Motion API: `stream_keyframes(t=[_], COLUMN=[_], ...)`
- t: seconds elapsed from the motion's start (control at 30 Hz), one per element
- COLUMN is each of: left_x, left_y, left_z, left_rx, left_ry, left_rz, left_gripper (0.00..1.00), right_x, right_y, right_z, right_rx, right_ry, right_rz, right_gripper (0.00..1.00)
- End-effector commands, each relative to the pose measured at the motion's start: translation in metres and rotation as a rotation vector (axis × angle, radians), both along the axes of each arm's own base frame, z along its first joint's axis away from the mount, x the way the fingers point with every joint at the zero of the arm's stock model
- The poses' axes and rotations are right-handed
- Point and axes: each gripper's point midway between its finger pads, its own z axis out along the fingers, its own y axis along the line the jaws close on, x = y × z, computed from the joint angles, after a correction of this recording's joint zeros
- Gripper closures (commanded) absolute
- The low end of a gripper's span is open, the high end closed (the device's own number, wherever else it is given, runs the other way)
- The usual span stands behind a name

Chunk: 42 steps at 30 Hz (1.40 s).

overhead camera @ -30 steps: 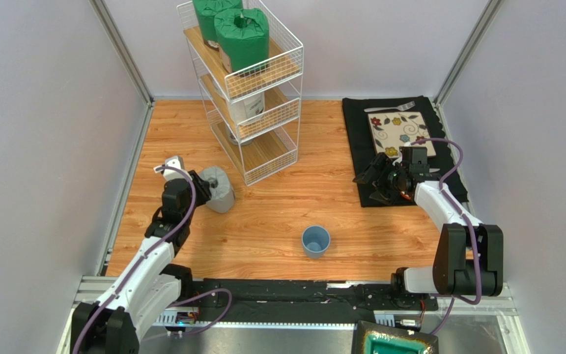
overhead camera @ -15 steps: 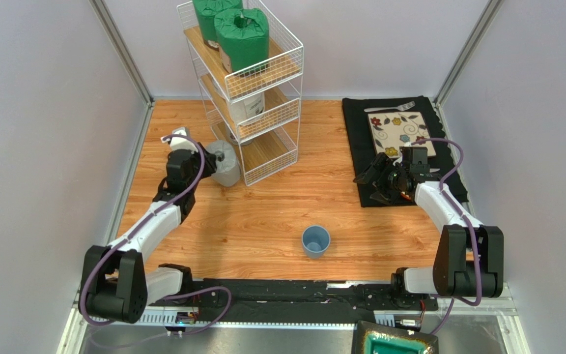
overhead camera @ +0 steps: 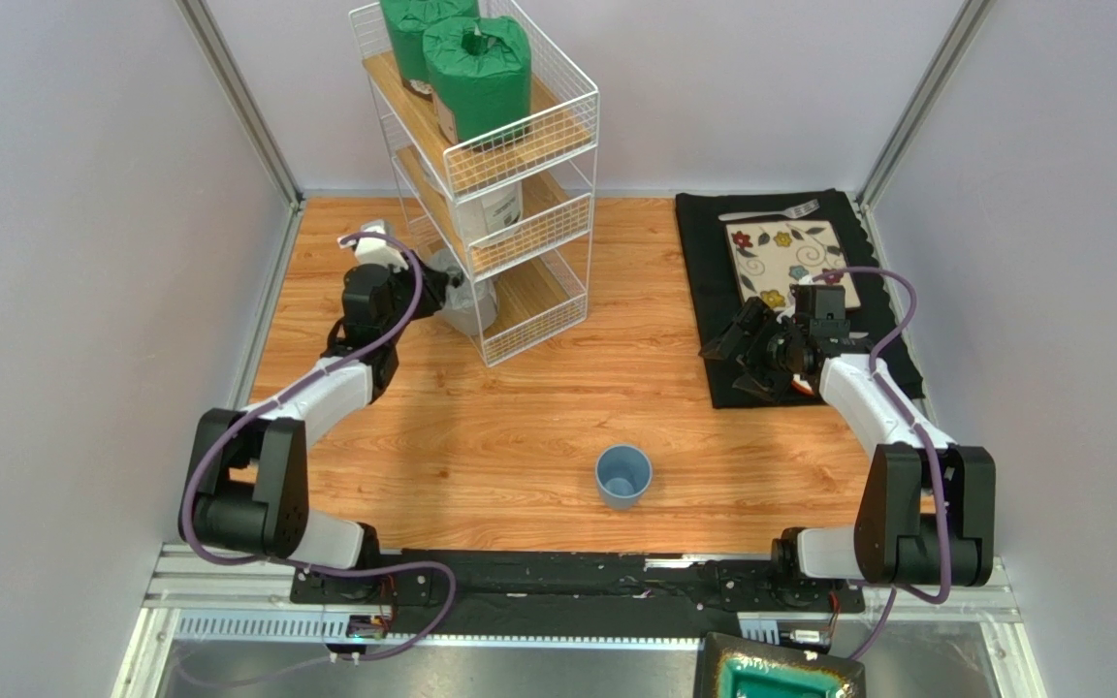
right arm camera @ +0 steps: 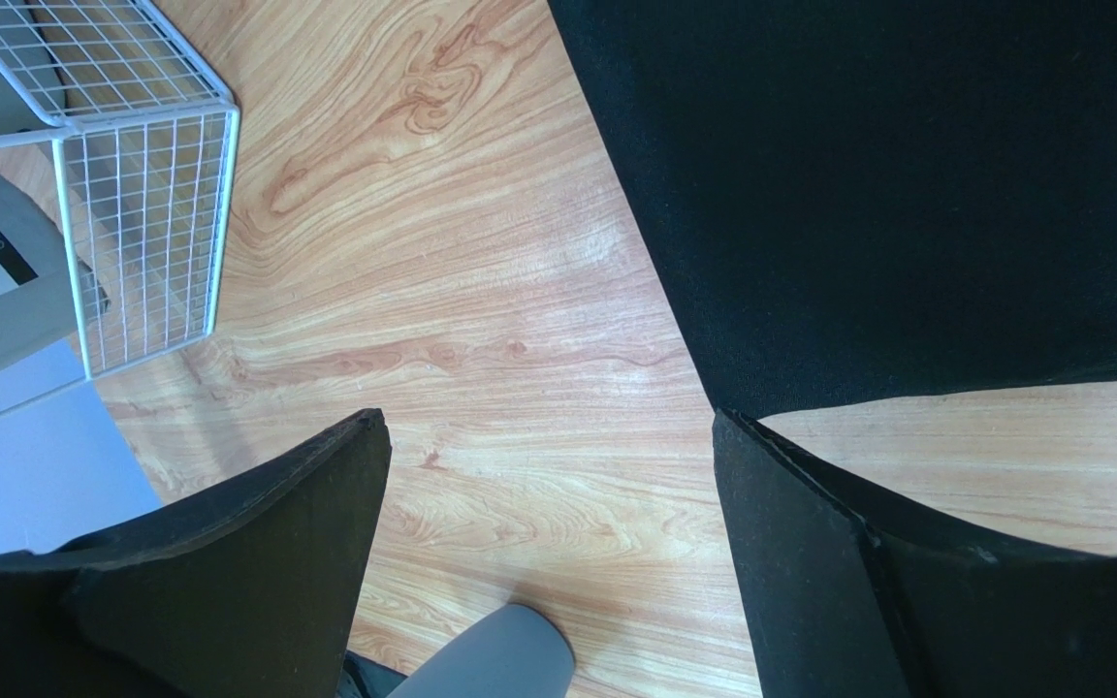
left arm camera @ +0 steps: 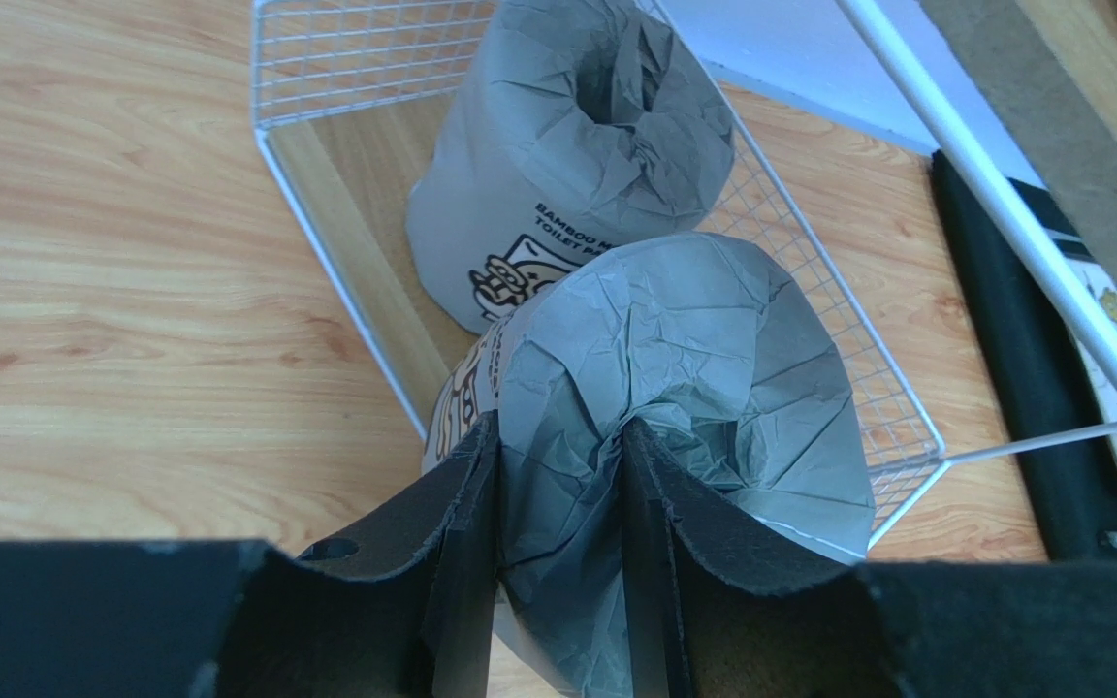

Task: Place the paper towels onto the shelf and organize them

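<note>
The bottom level of the shelf (left arm camera: 375,291) has free room beside the standing grey roll, so the robot should move its left gripper to the right in the top view, onto that level.
The white wire shelf (overhead camera: 484,175) stands at the back. Two green paper towel rolls (overhead camera: 477,66) sit on its top tier and a white roll (overhead camera: 492,211) on the middle tier. My left gripper (overhead camera: 433,287) is shut on the gathered top of a grey roll (left arm camera: 681,378), held at the open left edge of the bottom tier (left arm camera: 361,335). A second grey roll (left arm camera: 579,146) stands on that tier just beyond it. My right gripper (overhead camera: 747,349) is open and empty, low over the floor at the black mat's near left corner (right arm camera: 885,189).
A small blue cup (overhead camera: 623,474) stands on the wooden floor in front centre. A floral plate (overhead camera: 787,262) lies on the black mat (overhead camera: 710,233) at the right. The shelf's bottom corner (right arm camera: 142,218) shows in the right wrist view. Walls enclose three sides.
My left arm has stretched forward and carried the grey roll from the open floor to the left side of the shelf's bottom tier. The right arm has hardly moved.
</note>
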Motion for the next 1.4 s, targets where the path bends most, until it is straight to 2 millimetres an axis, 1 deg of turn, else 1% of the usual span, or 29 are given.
stream_keyframes(t=[0.0, 0.03, 0.1, 0.13, 0.27, 0.33, 0.37, 0.4, 0.5, 0.63, 0.87, 0.97, 1.03, 1.07, 1.37], left_x=[0.024, 0.026, 0.030, 0.032, 0.040, 0.043, 0.045, 0.046, 0.049, 0.052, 0.053, 0.052, 0.053, 0.054, 0.057], left_y=[-0.016, -0.019, -0.023, -0.025, -0.031, -0.037, -0.039, -0.043, -0.046, -0.047, -0.047, -0.047, -0.047, -0.048, -0.052], left_z=[0.045, 0.050, 0.044, 0.048, 0.043, 0.044, 0.041, 0.042, 0.039, 0.035, 0.018, 0.011, 0.010, 0.006, -0.004], left_rx=[-0.089, -0.099, -0.119, -0.129, -0.159, -0.178, -0.180, -0.179, -0.168, -0.162, -0.138, -0.144, -0.155, -0.154, -0.188], left_ry=[-0.148, -0.159, -0.144, -0.153, -0.142, -0.138, -0.128, -0.122, -0.116, -0.108, -0.074, -0.065, -0.065, -0.056, -0.035], left_rz=[-0.056, -0.071, -0.082, -0.092, -0.104, -0.120, -0.127, -0.139, -0.138, -0.132, -0.125, -0.116, -0.114, -0.115, -0.122], left_gripper=[0.66, 0.66, 0.67, 0.67, 0.67, 0.67, 0.68, 0.68, 0.68, 0.67, 0.65, 0.62, 0.62, 0.62, 0.60], right_x=[0.009, 0.009, 0.008, 0.009, 0.008, 0.008, 0.009, 0.009, 0.008, 0.009, 0.008, 0.008, 0.008, 0.008, 0.006], right_y=[-0.004, -0.004, -0.004, -0.005, -0.005, -0.005, -0.006, -0.006, -0.006, -0.007, -0.009, -0.009, -0.009, -0.009, -0.010], right_z=[0.015, 0.015, 0.014, 0.014, 0.013, 0.013, 0.013, 0.012, 0.011, 0.009, 0.007, 0.008, 0.008, 0.008, 0.009], right_rx=[-0.030, -0.028, -0.028, -0.028, -0.030, -0.030, -0.031, -0.032, -0.032, -0.034, -0.034, -0.034, -0.035, -0.031, -0.037], right_ry=[-0.045, -0.046, -0.042, -0.042, -0.038, -0.039, -0.039, -0.038, -0.032, -0.031, -0.026, -0.028, -0.028, -0.028, -0.031], right_rz=[0.006, 0.005, 0.003, 0.001, 0.001, 0.002, 0.001, 0.002, -0.001, 0.001, -0.001, -0.003, -0.001, -0.001, -0.005], right_gripper=[0.14, 0.14, 0.14, 0.14, 0.14, 0.14, 0.14, 0.14, 0.14, 0.14, 0.14, 0.14, 0.14, 0.14, 0.14])
